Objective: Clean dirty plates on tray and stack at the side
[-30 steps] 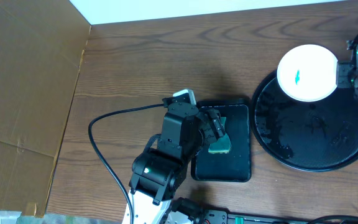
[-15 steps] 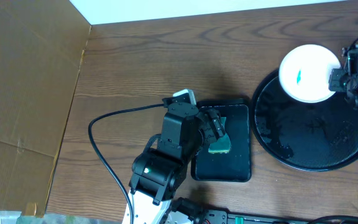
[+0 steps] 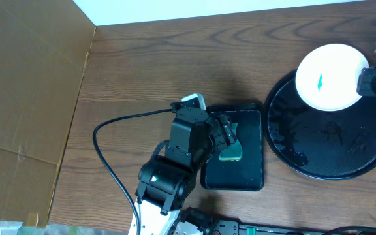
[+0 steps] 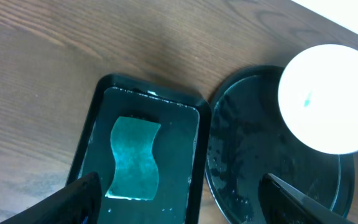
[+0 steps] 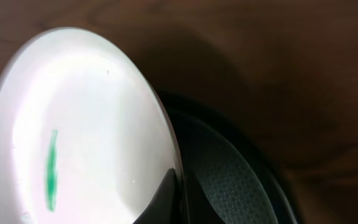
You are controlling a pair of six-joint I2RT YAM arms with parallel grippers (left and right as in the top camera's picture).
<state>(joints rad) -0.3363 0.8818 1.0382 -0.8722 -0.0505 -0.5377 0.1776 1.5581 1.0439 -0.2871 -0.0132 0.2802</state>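
Observation:
The tray's bare near part is below and back of my right gripper, so I will next move my right gripper back and down to release the overhanging plate there.
One round white plate [image 3: 330, 76] with a small teal smear hangs over the far part of the round black tray [image 3: 331, 156]. My right gripper [image 3: 365, 81] is shut on its right rim. In the right wrist view the fingers [image 5: 180, 186] pinch the plate [image 5: 86, 124] edge, tilted above the tray [image 5: 229, 180]. My left gripper [image 3: 226, 134] hovers open over a green sponge [image 3: 230, 151]. In the left wrist view its jaws [image 4: 180, 180] stand wide apart with nothing between them, the sponge [image 4: 134, 158] below and the plate [image 4: 328, 99] at the upper right.
The sponge lies in a black rectangular tray [image 3: 240, 179] just left of the round tray. A large brown cardboard sheet [image 3: 25, 98] covers the table's left side. The left arm's black cable [image 3: 109, 170] loops over the wood left of the arm.
My right gripper has closed on the plate's rim, and plate and gripper have shifted a little to the right. The left arm has not moved.

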